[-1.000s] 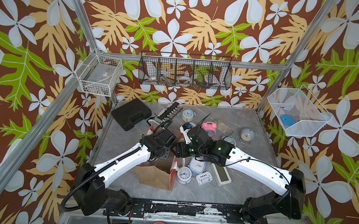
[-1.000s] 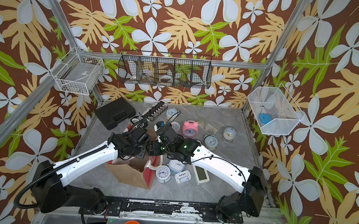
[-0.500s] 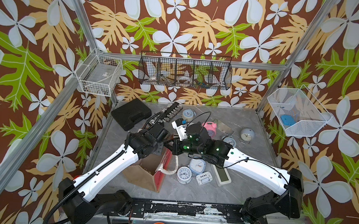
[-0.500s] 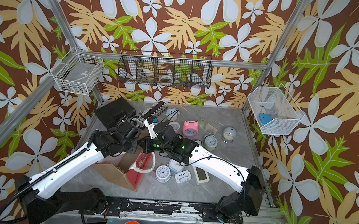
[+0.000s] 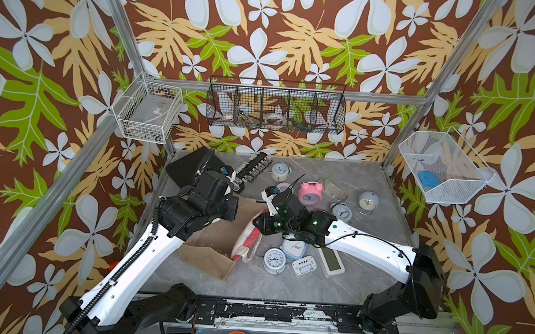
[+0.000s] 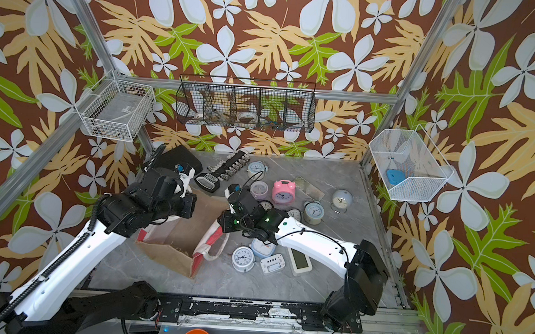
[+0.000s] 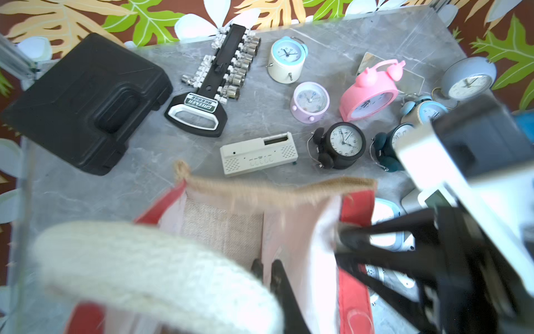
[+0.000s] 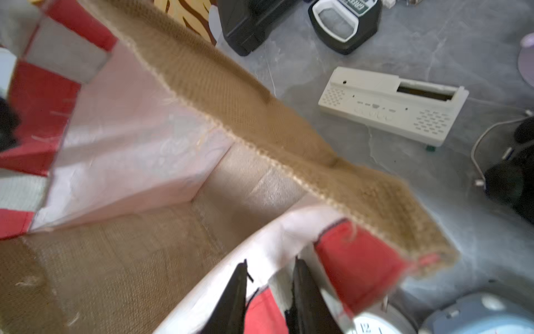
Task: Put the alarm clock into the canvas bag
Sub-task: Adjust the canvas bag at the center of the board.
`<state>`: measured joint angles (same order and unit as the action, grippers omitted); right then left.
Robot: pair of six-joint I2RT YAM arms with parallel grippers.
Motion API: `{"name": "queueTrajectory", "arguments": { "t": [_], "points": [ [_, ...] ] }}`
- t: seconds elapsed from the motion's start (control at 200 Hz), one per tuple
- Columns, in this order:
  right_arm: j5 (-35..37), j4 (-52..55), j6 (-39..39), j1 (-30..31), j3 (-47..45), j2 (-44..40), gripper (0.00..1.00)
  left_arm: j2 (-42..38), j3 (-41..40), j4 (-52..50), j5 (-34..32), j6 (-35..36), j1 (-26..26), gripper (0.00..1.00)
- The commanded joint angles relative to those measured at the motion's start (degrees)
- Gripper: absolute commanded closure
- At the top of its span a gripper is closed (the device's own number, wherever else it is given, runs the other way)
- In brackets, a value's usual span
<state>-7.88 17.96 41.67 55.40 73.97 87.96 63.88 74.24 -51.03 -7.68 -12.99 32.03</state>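
Note:
My left gripper pulls up and outward toward the black plastic case [image 5: 185,167] [image 7: 92,105] next, moving the canvas bag's white handle clear of the bag's opening, then releases the handle.
The canvas bag [image 5: 210,253] stands left of the table's middle, mouth up, with nothing inside. My left gripper [image 7: 266,267] is shut on the white strap handle of its left side wall. At the opposite red-and-white side panel [image 8: 355,271], my right gripper [image 8: 271,264] is open, one finger inside the bag and one outside. Several alarm clocks lie on the table: a pink twin-bell one [image 5: 310,192] behind the right arm and a white round one [image 5: 274,260] beside the bag. No clock is held.
A black plastic case [image 5: 193,166] and a socket rail [image 5: 253,168] lie at the back left. A flat white digital clock [image 7: 258,153] and two twin-bell clocks [image 7: 342,144], one black and one dark teal, sit just behind the bag. Wire baskets [image 5: 148,112] hang on the walls.
My left gripper has closed on the bag's white strap handle and pulled it left and back, spreading the mouth. My right gripper closed on the opposite panel, then its fingers parted again.

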Motion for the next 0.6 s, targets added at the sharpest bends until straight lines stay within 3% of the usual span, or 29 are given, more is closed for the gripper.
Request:
{"name": "queueTrajectory", "arguments": {
  "t": [0.0, 0.22, 0.365, 0.515, 0.596],
  "points": [
    [3.5, 1.3, 0.5, 0.0, 2.5, -3.5, 0.64, 0.4, -2.5, 3.5, 2.6, -0.1, 0.0, 1.00],
    [7.8, 7.3, 2.1, 0.0, 3.9, -4.4, 0.44, 0.4, -1.9, 5.4, 3.5, -1.1, 0.0, 1.00],
    [3.5, 5.6, 4.1, 0.1, 2.8, -2.2, 0.37, 0.0, -0.8, 6.1, 4.6, -2.0, 0.0, 1.00],
    [1.8, 4.4, 6.5, 1.3, 2.8, 1.6, 0.38, -0.7, -0.7, 6.3, 4.9, -2.7, 0.0, 1.00],
    [0.5, 2.5, 7.5, 1.7, 2.5, 3.0, 0.47, -1.0, -0.7, 6.5, 4.5, -2.8, 0.0, 1.00]
  ]
}}
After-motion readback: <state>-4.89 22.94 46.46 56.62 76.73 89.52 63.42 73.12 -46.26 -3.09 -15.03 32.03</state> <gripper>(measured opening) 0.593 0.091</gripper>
